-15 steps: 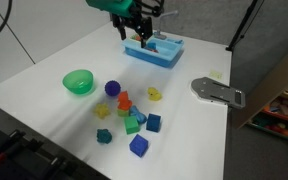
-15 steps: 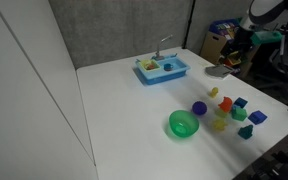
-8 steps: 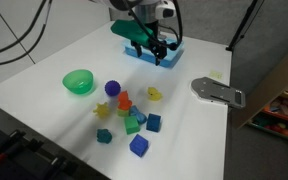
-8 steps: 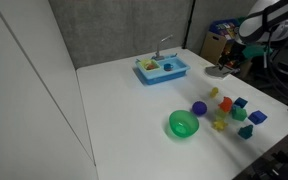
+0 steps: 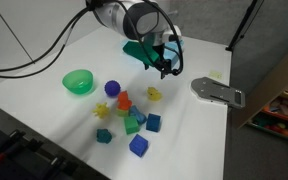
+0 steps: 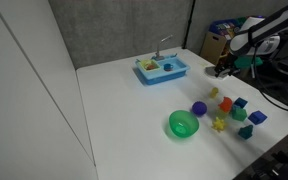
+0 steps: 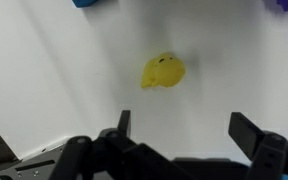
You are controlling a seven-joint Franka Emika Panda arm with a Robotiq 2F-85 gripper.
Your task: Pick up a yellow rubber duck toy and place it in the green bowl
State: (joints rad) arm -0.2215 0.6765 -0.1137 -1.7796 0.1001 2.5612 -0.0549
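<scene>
The gripper will next go down toward the group of blocks and lower its open fingers around the duck (image 7: 163, 71), because the duck is still below and ahead of them.
The yellow rubber duck toy (image 5: 154, 94) lies on the white table, behind the block cluster; it also shows in an exterior view (image 6: 214, 92) and in the wrist view (image 7: 163, 71). My gripper (image 5: 166, 68) hangs open and empty above and just behind the duck; in the wrist view (image 7: 184, 122) its two fingers stand wide apart with the duck ahead between them. It also shows at the right in an exterior view (image 6: 222, 67). The green bowl (image 5: 78, 81) stands at the left of the table, and it shows near the front in an exterior view (image 6: 184, 124).
A purple ball (image 5: 112, 88), a spiky yellow star piece (image 5: 102, 111) and several coloured blocks (image 5: 134, 124) lie between bowl and duck. A blue rectangular tray (image 6: 162, 68) stands at the back. A grey metal plate (image 5: 217, 91) lies at the right edge.
My gripper has moved from over the blue tray forward and down toward the duck. It stays open. Nothing on the table has moved.
</scene>
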